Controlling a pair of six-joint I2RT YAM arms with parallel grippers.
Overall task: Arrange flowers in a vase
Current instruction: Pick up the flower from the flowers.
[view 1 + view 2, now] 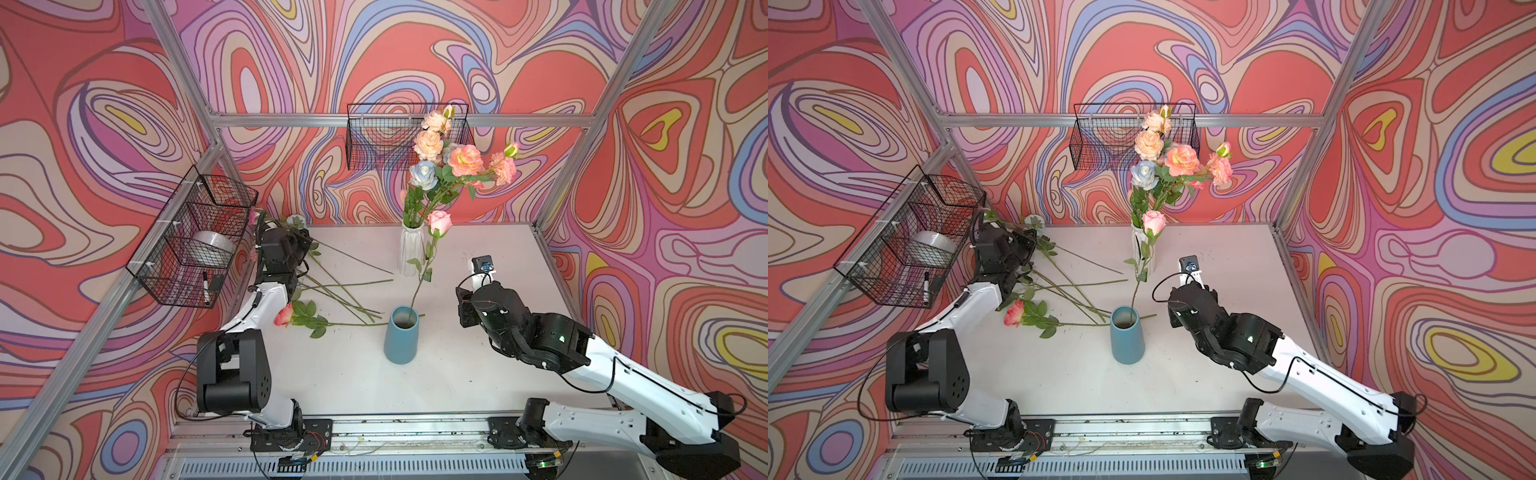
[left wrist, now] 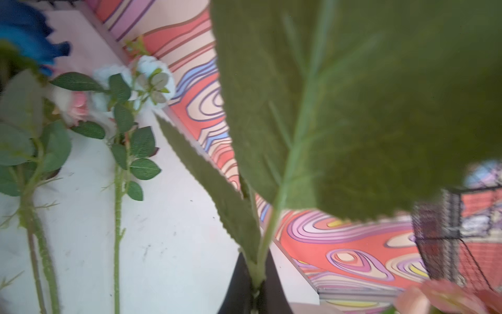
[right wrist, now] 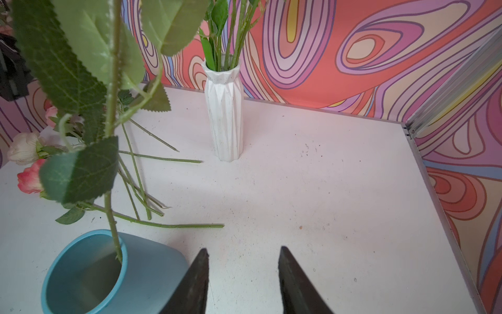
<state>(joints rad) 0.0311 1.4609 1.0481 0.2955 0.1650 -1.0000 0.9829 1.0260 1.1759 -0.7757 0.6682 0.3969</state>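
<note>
The blue vase's opening (image 1: 404, 318) has room beside the vase's rose, so next I need to raise my left gripper, swing it past the fanned stems to there, lower the flower's stem in and let go.
In both top views a blue vase (image 1: 401, 334) stands mid-table with one pink rose (image 1: 439, 221) leaning in it. Behind it a white vase (image 1: 411, 249) holds several peach, pink and pale blue flowers (image 1: 465, 160). More flowers (image 1: 284, 314) lie at the back left with their stems (image 1: 345, 291) fanned out. My left gripper (image 2: 255, 261) hangs over that pile, shut on a leafy green stem (image 2: 258, 271); a large leaf (image 2: 353, 108) covers much of the left wrist view. My right gripper (image 3: 243, 252) is open and empty, just right of the blue vase (image 3: 141, 271).
A wire basket (image 1: 195, 237) with a tape roll and a marker hangs on the left wall, close to my left arm. Another wire basket (image 1: 382, 137) hangs on the back wall behind the bouquet. Deep blue (image 2: 24, 32) and white (image 2: 152, 73) roses lie in the pile.
</note>
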